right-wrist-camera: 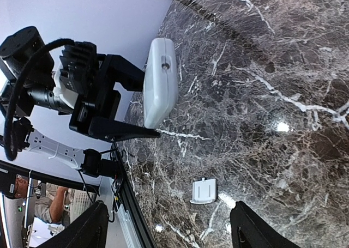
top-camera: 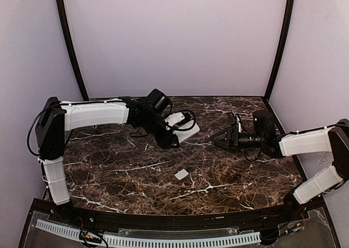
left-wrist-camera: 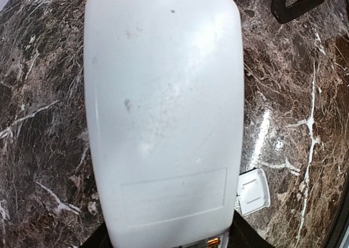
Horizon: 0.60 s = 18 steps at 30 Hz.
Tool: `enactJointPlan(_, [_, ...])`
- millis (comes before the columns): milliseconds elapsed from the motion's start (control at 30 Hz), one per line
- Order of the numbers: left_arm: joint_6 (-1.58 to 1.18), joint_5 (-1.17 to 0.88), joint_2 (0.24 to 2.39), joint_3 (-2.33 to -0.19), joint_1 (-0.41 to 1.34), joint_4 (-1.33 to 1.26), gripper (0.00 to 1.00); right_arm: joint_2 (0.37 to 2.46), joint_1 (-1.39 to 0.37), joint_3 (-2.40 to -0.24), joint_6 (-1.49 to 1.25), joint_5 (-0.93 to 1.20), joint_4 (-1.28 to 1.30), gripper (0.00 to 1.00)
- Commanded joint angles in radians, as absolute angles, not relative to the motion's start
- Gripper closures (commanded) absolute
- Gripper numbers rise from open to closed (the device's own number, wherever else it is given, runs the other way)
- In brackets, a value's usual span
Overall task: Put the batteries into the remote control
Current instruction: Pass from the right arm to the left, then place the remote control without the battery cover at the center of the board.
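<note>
The remote control [top-camera: 184,127] still hangs in the air; my left gripper will next lower it to the bare marble just beyond the white square piece and release it.
The remote control [top-camera: 184,127] is white and held above the table by my left gripper [top-camera: 170,139], which is shut on its near end. In the left wrist view its plain white back [left-wrist-camera: 163,106] fills the frame. A small orange bit [left-wrist-camera: 212,241] shows at the remote's gripped end; I cannot tell if it is a battery. No other batteries show. The right wrist view sees the remote edge-on [right-wrist-camera: 161,79]. My right gripper [top-camera: 220,137] is open and empty, to the right of the remote and apart from it.
A small flat white square plastic piece [top-camera: 181,174] lies on the dark marble table, nearer the front; it also shows in the left wrist view [left-wrist-camera: 253,191] and the right wrist view [right-wrist-camera: 204,191]. Purple walls enclose the table.
</note>
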<state>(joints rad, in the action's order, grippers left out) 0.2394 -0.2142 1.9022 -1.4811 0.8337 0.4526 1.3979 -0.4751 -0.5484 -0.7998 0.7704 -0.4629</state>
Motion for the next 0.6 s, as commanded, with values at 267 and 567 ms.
enactJointPlan(267, [0.384,-0.218,2.114,-1.710,0.818,0.800,0.60,1.399,-0.421,-0.525,-0.728,0.821,-0.455,0.24])
enactJointPlan(567, [0.429,-0.249,2.192,-1.762,0.788,0.867,0.57,1.450,-0.421,-0.537,-0.738,0.861,-0.495,0.25])
